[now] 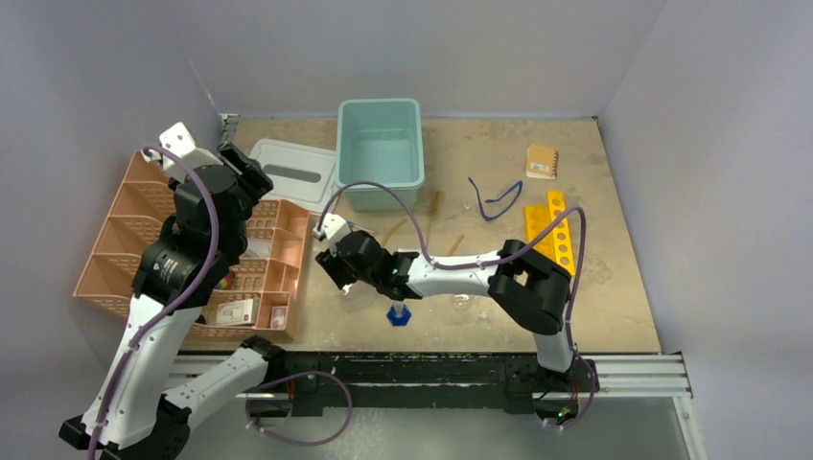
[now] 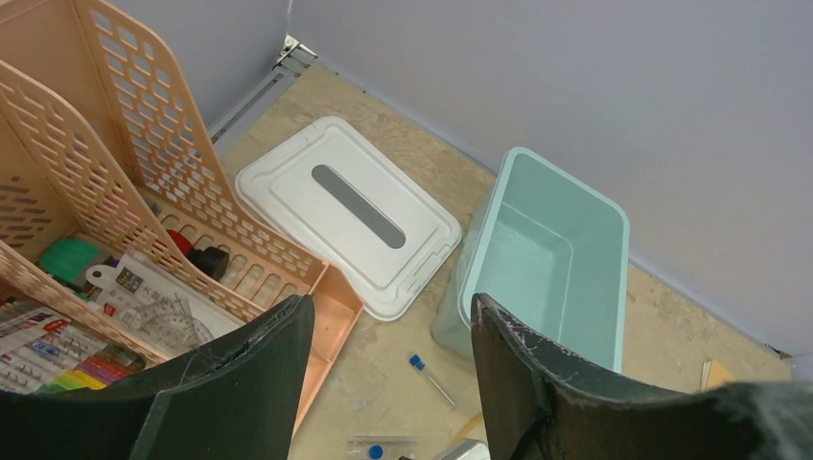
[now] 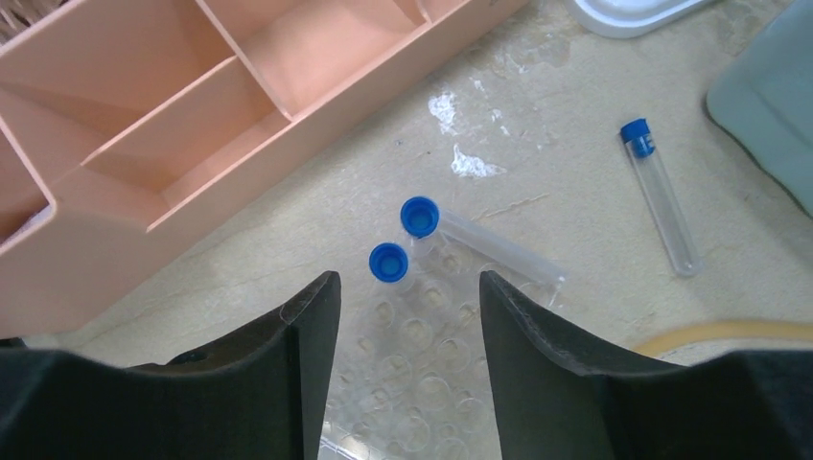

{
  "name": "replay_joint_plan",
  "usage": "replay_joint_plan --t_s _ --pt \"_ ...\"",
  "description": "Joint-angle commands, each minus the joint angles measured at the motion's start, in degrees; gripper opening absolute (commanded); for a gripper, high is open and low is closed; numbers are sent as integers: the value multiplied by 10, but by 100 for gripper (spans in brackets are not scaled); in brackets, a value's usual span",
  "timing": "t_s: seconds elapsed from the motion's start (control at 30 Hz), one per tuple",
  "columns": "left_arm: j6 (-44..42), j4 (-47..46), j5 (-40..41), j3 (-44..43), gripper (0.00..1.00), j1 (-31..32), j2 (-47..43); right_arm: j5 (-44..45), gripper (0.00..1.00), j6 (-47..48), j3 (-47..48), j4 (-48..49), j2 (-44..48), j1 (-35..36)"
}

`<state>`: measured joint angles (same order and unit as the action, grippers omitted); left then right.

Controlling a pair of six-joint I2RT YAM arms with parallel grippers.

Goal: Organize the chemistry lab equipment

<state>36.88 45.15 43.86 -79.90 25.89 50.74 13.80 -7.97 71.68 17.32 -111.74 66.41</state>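
My right gripper should next move outward from the rack and down onto the loose tube's clear body, because the loose tube by the teal bin is outside the rack.
My right gripper hangs open just above a clear plastic tube rack, its fingers touching nothing. Two blue-capped tubes sit at the rack's far end: both stand upright, their caps seen from above. A third blue-capped tube lies loose on the table. From above, the right gripper is by the rack, with the blue-based cylinder just right of it. My left gripper is open and empty, raised over the peach trays. Blue-framed safety glasses lie at mid-right.
Peach organizer trays fill the left side, with a teal bin and its white lid behind. Amber tubing lies mid-table. A yellow strip, brown notebook and glass dish are to the right.
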Motion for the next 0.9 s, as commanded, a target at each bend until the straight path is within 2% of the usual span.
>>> replay_joint_plan --t_s 0.0,0.07,0.17,0.37,0.5,0.63,0.87 --pt "-2 -8 5 -1 61 -1 -3 -17 59 -31 50 -47 43 -13" --pt "-1 -8 4 -4 61 -1 -1 -34 59 -43 60 -69 64 -19" --pt "0 -8 15 -10 61 -1 -3 -70 57 -64 33 -52 112 -34" --pt "-4 -11 19 -12 61 -1 -4 -51 54 -68 21 -80 151 -71" --pt "-1 -13 11 -5 61 -1 -2 -32 49 -43 28 -107 129 -91" --pt "-2 -15 8 -4 61 -1 1 -15 39 -13 58 -151 80 -99" --pt "1 -15 5 6 61 -1 5 -11 37 16 110 -172 2 -121"
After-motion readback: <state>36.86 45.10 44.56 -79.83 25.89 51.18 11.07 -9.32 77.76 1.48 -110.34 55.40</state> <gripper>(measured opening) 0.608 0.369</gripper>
